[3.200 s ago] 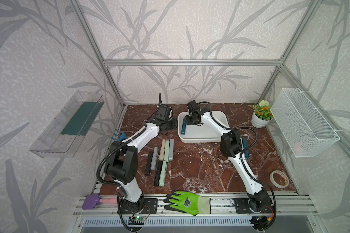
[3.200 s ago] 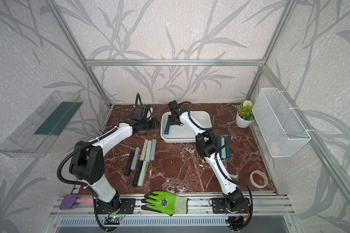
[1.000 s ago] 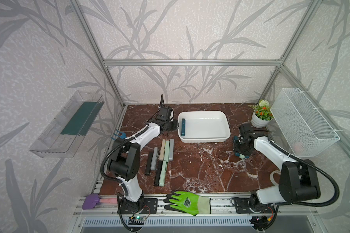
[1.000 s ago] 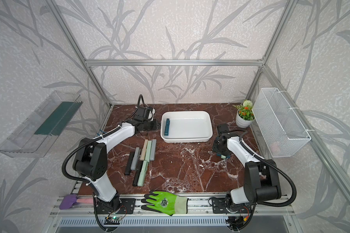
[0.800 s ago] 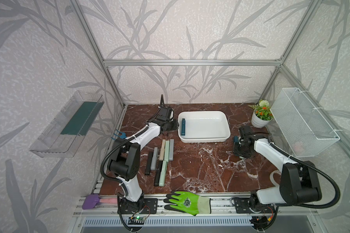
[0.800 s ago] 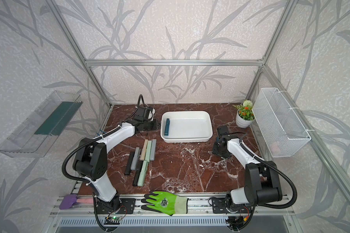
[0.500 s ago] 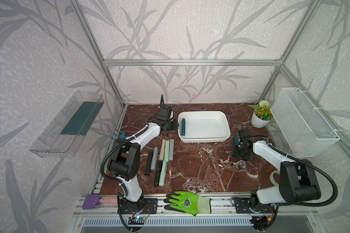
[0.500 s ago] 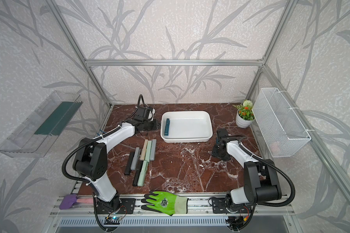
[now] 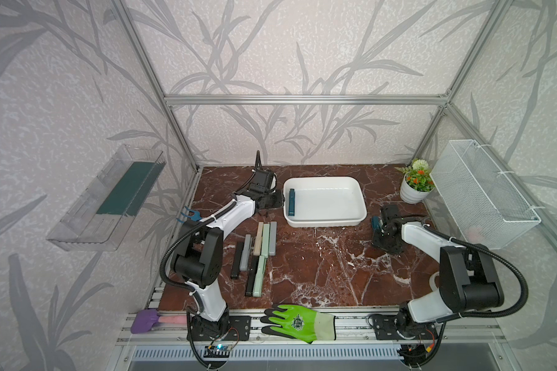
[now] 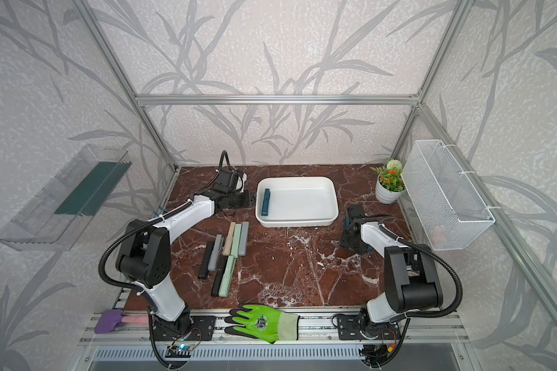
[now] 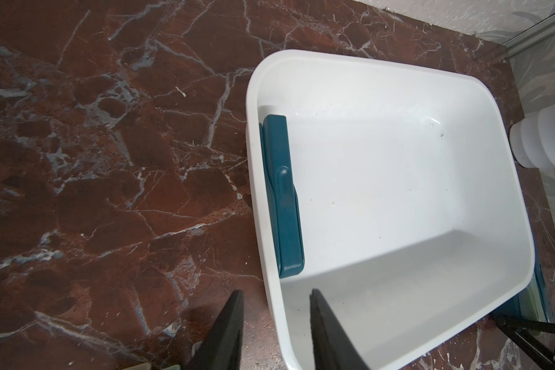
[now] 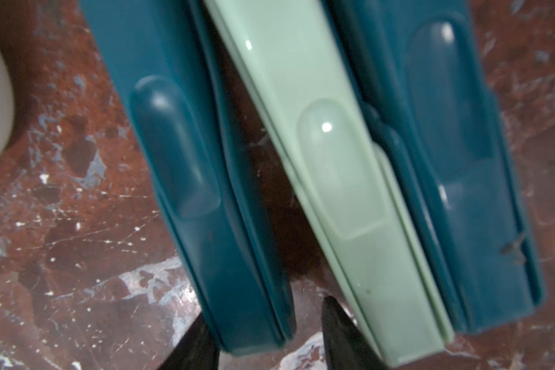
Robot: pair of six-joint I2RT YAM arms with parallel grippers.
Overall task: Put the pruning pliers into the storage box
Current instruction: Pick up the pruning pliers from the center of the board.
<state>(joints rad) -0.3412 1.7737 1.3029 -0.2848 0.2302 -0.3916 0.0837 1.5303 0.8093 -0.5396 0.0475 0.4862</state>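
Next, my right gripper moves outward onto the middle of the teal bar nearest the box, because its fingers stand only around the bar's near end.
The white storage box (image 9: 325,221) (image 10: 296,221) stands at the back middle with one dark teal bar lying along its left wall. My left gripper (image 9: 278,200) (image 11: 274,293) is open, held up beside the box's left side. Several more bars (image 9: 258,247) (image 10: 229,244) lie in rows left of centre. To the right of the box, my right gripper (image 9: 383,239) (image 12: 265,312) is open, its fingers either side of the end of a teal bar (image 12: 205,179). A pale green one (image 12: 343,179) and another teal one (image 12: 462,160) lie beside it.
A green glove (image 9: 298,322) lies on the front rail and a purple trowel (image 9: 148,320) at its left end. A potted plant (image 9: 415,189) and a wire basket (image 9: 483,199) are at the right. A clear bin (image 9: 110,196) hangs on the left wall.
The right arm, already over the bars on the right, shifted only a little and settled low over them, its jaws widening. The left arm has not moved.
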